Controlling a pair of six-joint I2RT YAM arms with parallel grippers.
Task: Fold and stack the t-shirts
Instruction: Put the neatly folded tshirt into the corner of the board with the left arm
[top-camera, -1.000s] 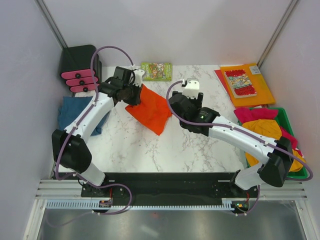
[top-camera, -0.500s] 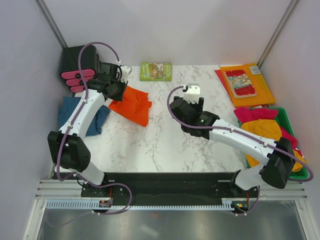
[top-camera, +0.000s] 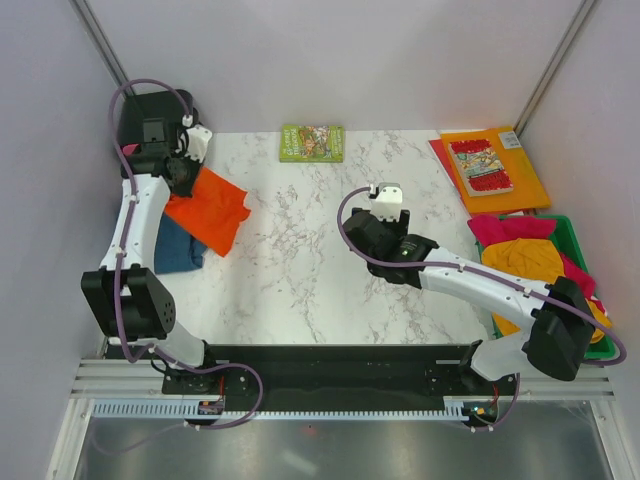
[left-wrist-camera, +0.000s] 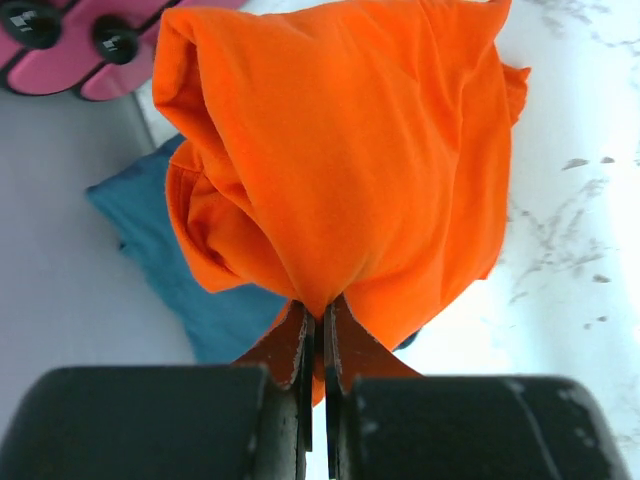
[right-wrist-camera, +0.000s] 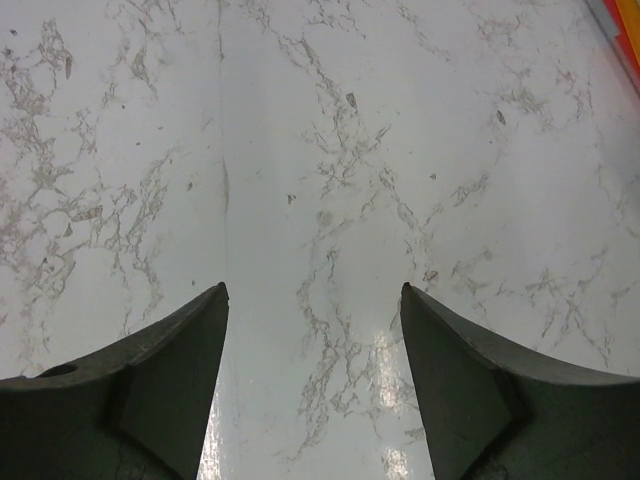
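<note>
The orange-red t-shirt (top-camera: 208, 208) hangs crooked off the teal-blue one. For that reason, my left gripper comes down over the teal-blue t-shirt's edge by the wall (top-camera: 160, 230) next and releases it.
My left gripper (top-camera: 183, 172) (left-wrist-camera: 319, 305) is shut on an edge of the bright orange-red t-shirt (top-camera: 208, 208) (left-wrist-camera: 350, 150), which hangs bunched from its jaws at the far left of the table. Partly under that shirt lies the teal-blue t-shirt (top-camera: 178, 246) (left-wrist-camera: 190, 270), flat by the left wall. My right gripper (top-camera: 375, 222) (right-wrist-camera: 315, 300) is open over bare marble at mid-table, with nothing between its fingers. Mustard-yellow (top-camera: 530, 258) and magenta-pink t-shirts (top-camera: 508, 228) lie heaped in the green bin (top-camera: 578, 232) at the right.
A black drawer unit with pink drawer fronts is at the far left corner. A green book (top-camera: 312, 142) lies at the back edge. An orange folder with a comic book (top-camera: 492, 168) sits at the back right.
My left gripper has carried the orange-red t-shirt leftward from mid-table to above the teal-blue one. The right gripper has drawn back a little toward the near side.
</note>
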